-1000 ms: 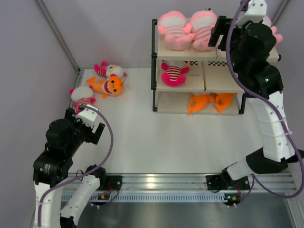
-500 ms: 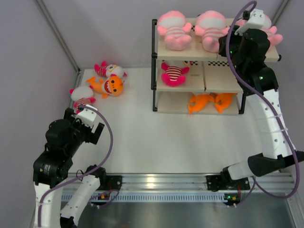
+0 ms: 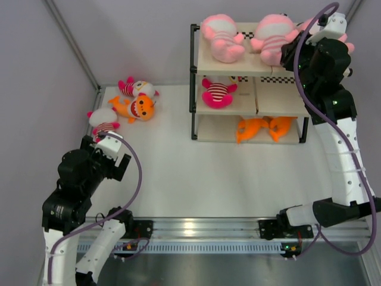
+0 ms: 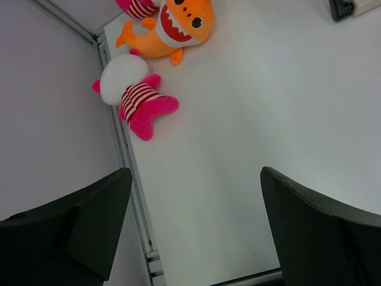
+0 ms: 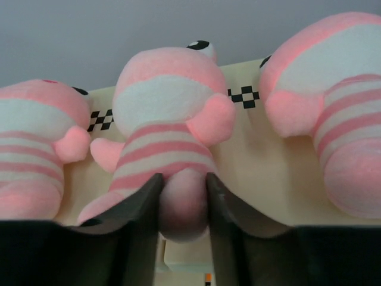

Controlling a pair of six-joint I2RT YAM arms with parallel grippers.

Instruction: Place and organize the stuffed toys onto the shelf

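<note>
My left gripper will next reach outward and move down onto the orange fish's head [image 3: 142,108] [image 4: 189,21], which is below it and farther outward. The near side of the head is clear of toys.
The shelf [image 3: 253,107] stands at the far right. Three large pale pink toys lie on its top board: the left one [image 3: 220,37], the middle one [image 3: 275,37], and the right one [image 3: 345,44], partly hidden by my right arm. My right gripper [image 3: 290,52] is shut on the middle toy's foot [image 5: 181,205]; its body [image 5: 166,113] lies on the board. A hot-pink toy [image 3: 218,92] is on the middle tier and two orange fish [image 3: 262,128] are on the bottom tier. On the table at left lie two hot-pink toys [image 3: 137,87] [image 4: 140,101] and an orange fish [image 4: 175,27]. My left gripper [image 4: 196,196] is open and empty, near them.
A grey side wall with a metal frame strip [image 4: 119,137] runs close along the left of the loose toys. An aluminium rail [image 3: 196,229] crosses the near edge between the arm bases. The shelf's black posts [image 3: 193,83] stand at its corners.
My right gripper has moved right along the top board, taking the middle pale pink toy away from the left one. The left arm has not moved.
</note>
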